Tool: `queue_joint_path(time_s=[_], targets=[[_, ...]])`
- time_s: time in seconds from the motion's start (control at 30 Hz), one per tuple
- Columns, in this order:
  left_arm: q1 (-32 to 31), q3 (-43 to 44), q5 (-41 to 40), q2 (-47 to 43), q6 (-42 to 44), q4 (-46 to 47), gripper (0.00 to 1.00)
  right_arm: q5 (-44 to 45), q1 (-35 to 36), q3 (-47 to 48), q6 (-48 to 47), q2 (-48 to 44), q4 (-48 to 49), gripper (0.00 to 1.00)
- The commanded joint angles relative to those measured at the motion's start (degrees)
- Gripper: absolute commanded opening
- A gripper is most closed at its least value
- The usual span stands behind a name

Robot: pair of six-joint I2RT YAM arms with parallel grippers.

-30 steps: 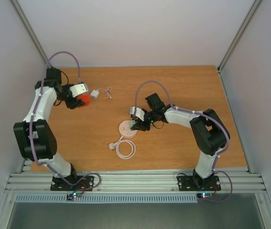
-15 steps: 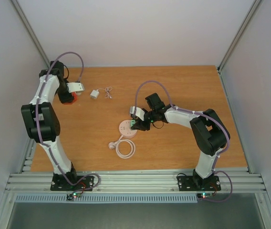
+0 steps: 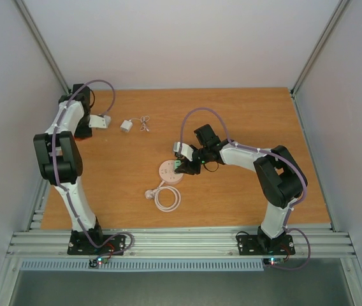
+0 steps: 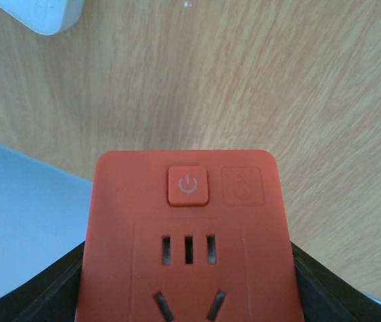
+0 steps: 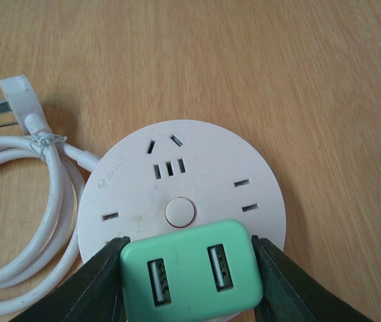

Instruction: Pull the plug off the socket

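The red cube adapter (image 4: pixel 187 228) should be released where bare wood lies open, so my left gripper should move down and toward the small white adapter, away from the wall.
The round pale socket (image 5: pixel 177 181) lies flat on the wooden table, seen mid-table (image 3: pixel 168 172) from above. A mint-green plug (image 5: pixel 190 278) with two USB ports sits on its near edge. My right gripper (image 5: pixel 190 282) is shut on this plug, one dark finger (image 5: pixel 90 288) pressed to each side. In the top view the right gripper (image 3: pixel 182 167) is at the socket's right edge. My left gripper (image 4: pixel 187 288) is shut on a red cube adapter (image 4: pixel 187 228), at the table's far left (image 3: pixel 84 132).
The socket's white cord (image 5: pixel 29 221) lies coiled in front of it, ending in a flat pin plug (image 5: pixel 16 94). A small white adapter (image 3: pixel 125 125) and a thin tied cable (image 3: pixel 144 122) lie at the back. The left wall (image 4: pixel 16 201) is close to the left gripper.
My left arm has swung back toward the far left wall, carrying the red cube away from the white adapter. The right arm and the green plug have not moved.
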Motion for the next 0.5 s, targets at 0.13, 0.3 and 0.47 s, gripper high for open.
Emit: queue_joint_path(time_s=[0.13,0.3,0.47], targets=[[-2.5,-1.5,-6.4,2.2,5.0,5.3,0.31,7.8,-1.1,-2.3,1.8,2.4,-4.1,0.41],[-3.7,-2.2,-8.2,4.1,6.0,7.0,0.32,7.8,-1.1,-2.3,2.0,2.3,-4.0,0.45],[-5.0,-3.0,-9.3,5.5,6.6,7.9,0.33,7.4,-1.1,-1.5,2.8,2.2,-4.3,0.50]])
